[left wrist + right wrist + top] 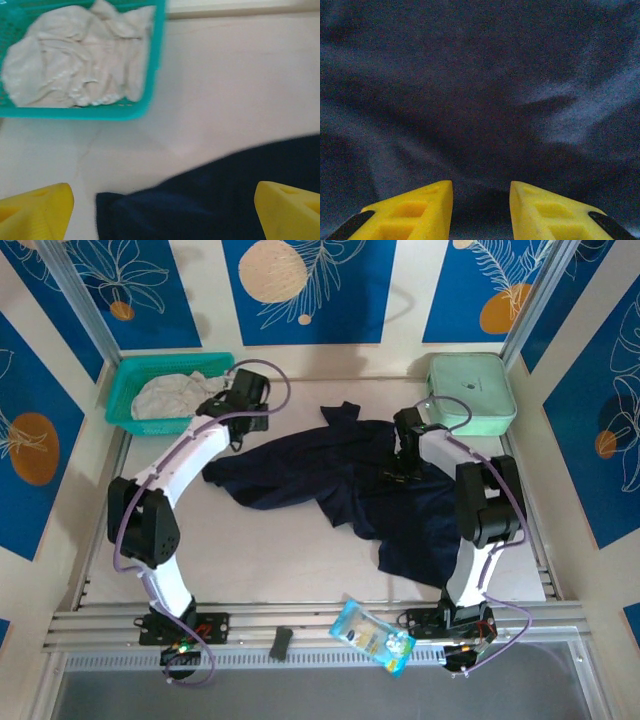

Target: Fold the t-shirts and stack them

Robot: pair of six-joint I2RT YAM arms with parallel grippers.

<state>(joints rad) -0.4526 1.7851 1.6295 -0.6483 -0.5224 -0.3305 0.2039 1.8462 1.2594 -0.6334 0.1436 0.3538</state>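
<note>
I will next move my left gripper away from the basket (pixel 125 390), toward my right gripper and down onto the bunched middle of the navy t-shirt (pixel 330 475), because folds overlap there.
The dark navy t-shirt (pixel 330 475) lies crumpled across the middle of the table. The pale off-white t-shirt (pixel 175 395) sits bunched in the teal basket (pixel 125 390) at the back left. My left gripper (pixel 235 405) hovers beside the basket, open wide. In the left wrist view its yellow fingers (pixel 35 210) stand far apart over a corner of the navy t-shirt (pixel 215 195), with the off-white t-shirt (pixel 75 60) beyond. My right gripper (pixel 405 468) points down onto the navy cloth (pixel 480 90). The right gripper (pixel 481 187) has its fingers a little apart, with nothing bunched between them.
A mint-green hard case (pixel 472 390) sits at the back right. A snack packet (pixel 372 636) and a small black object (pixel 281 643) lie on the front rail. The teal basket wall (pixel 157 60) stands close to my left gripper. Bare table (pixel 240 85) stretches right of the basket.
</note>
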